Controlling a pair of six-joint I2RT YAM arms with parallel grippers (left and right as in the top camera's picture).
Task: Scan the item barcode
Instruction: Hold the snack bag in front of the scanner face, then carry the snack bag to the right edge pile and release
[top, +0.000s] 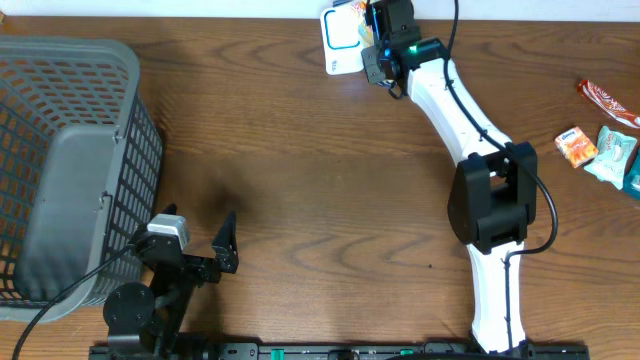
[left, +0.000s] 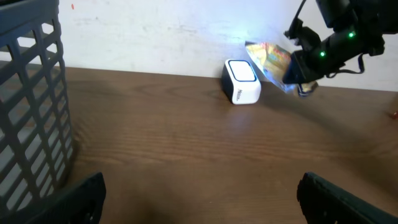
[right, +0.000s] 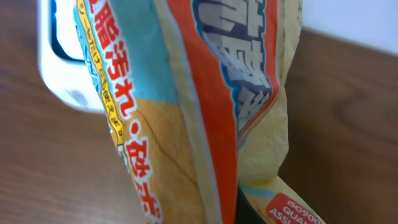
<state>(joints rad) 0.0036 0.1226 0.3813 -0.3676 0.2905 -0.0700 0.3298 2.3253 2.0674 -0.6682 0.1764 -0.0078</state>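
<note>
Next, my right gripper swings to the right in the overhead view, since the other packets lie that way, and releases the packet over the bare wood beside them.
The item is a crinkled packet (right: 186, 112) printed in orange, blue and yellow, and it fills the right wrist view. My right gripper (top: 378, 28) is shut on the packet and holds it above the table at the far edge. The packet (left: 273, 61) hangs just to the right of the white scanner box (left: 241, 81), lit by a bluish glow. That scanner (top: 341, 42) stands against the back wall. My left gripper (left: 211, 205) is raised at the near left, its jaws wide open with bare wood between them.
A grey mesh basket (top: 60, 160) takes up the left side, close to my left arm, and its wall (left: 31, 99) shows in the left wrist view. Several snack packets (top: 600, 150) lie at the table's right edge.
</note>
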